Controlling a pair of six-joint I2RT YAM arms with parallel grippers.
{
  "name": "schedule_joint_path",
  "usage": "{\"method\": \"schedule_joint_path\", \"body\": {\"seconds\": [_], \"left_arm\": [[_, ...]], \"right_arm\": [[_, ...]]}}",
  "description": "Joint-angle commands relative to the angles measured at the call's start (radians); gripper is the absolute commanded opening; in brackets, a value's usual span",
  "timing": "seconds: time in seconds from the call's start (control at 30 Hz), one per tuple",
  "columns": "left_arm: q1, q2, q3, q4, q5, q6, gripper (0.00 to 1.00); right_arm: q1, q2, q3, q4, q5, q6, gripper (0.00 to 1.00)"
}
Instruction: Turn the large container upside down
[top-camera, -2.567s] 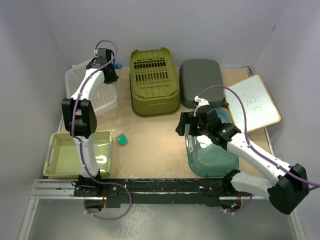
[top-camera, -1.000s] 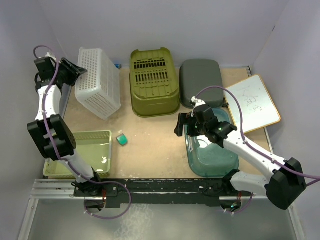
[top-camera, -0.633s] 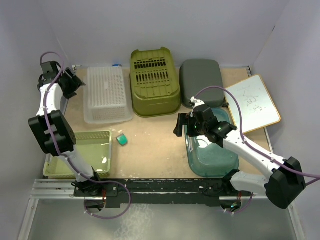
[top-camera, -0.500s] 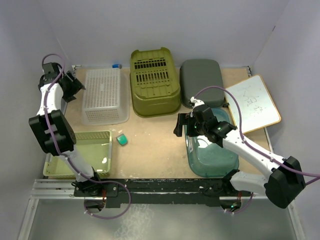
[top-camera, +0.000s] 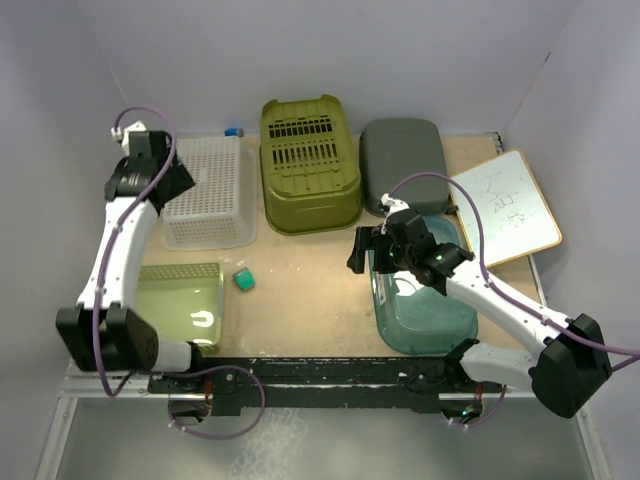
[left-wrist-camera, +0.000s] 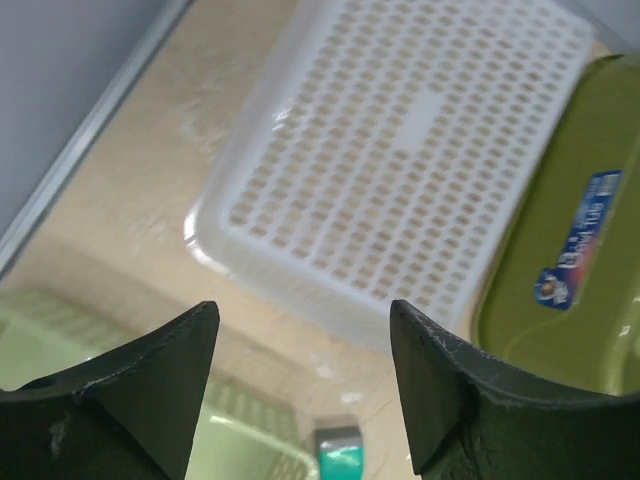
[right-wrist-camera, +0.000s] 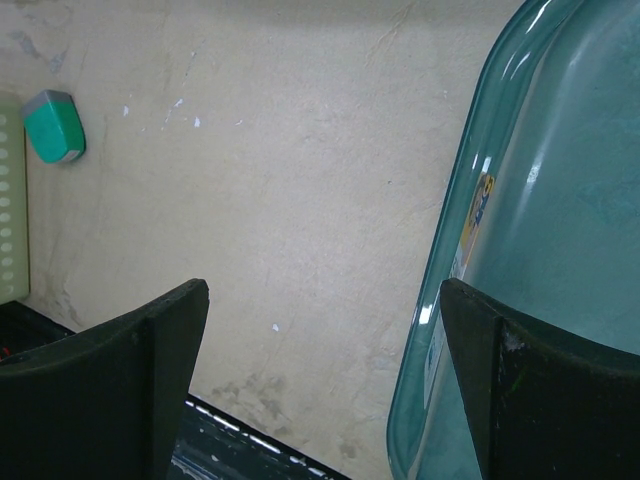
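Observation:
The robot's left gripper will next pull back from the white container (top-camera: 210, 190) and go down onto the far rim of the pale green basket, as the basket's edge faces bare tabletop.
The white perforated container (top-camera: 210, 190) lies bottom up at the back left of the table. The left wrist view shows its slotted base (left-wrist-camera: 410, 150) from above. My left gripper (top-camera: 176, 186) hangs open over its left edge and holds nothing; its fingers (left-wrist-camera: 300, 310) frame bare table and the container's near rim. My right gripper (top-camera: 360, 250) stands open at the left rim of a teal see-through tub (top-camera: 425, 300), one finger over the tub (right-wrist-camera: 560, 250) and the other over bare table, with nothing between the fingers (right-wrist-camera: 325, 290).
An olive slotted basket (top-camera: 305, 165) and a grey bin (top-camera: 400, 165) sit overturned at the back. A whiteboard (top-camera: 505, 205) lies at the right. A pale green tray (top-camera: 185, 300) sits near left, with a small teal block (top-camera: 244, 278) beside it.
The white container went from tilted in the left gripper to lying flat, bottom up. The left gripper opened, let go and swung in over its left edge. The right arm stayed put.

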Motion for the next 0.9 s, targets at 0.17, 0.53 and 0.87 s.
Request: {"method": "schedule_joint_path", "body": {"seconds": [0.17,0.53,0.87], "left_arm": [[0.015,-0.281,-0.405,-0.084,-0.183,-0.274,0.65],[0.018,-0.224,-0.61,0.018,-0.163,-0.481,0.58],[0.02,-0.237,-0.642,0.041,-0.132,-0.525,0.24]], "right_arm": [[-0.001,0.012,0.003,0.05,-0.028,-0.019,1.0],[-0.002,0.034,0.017,0.042,-0.017,-0.037,1.0],[-0.002,0.043,0.014,0.048,-0.043,-0.035,1.0]]}}
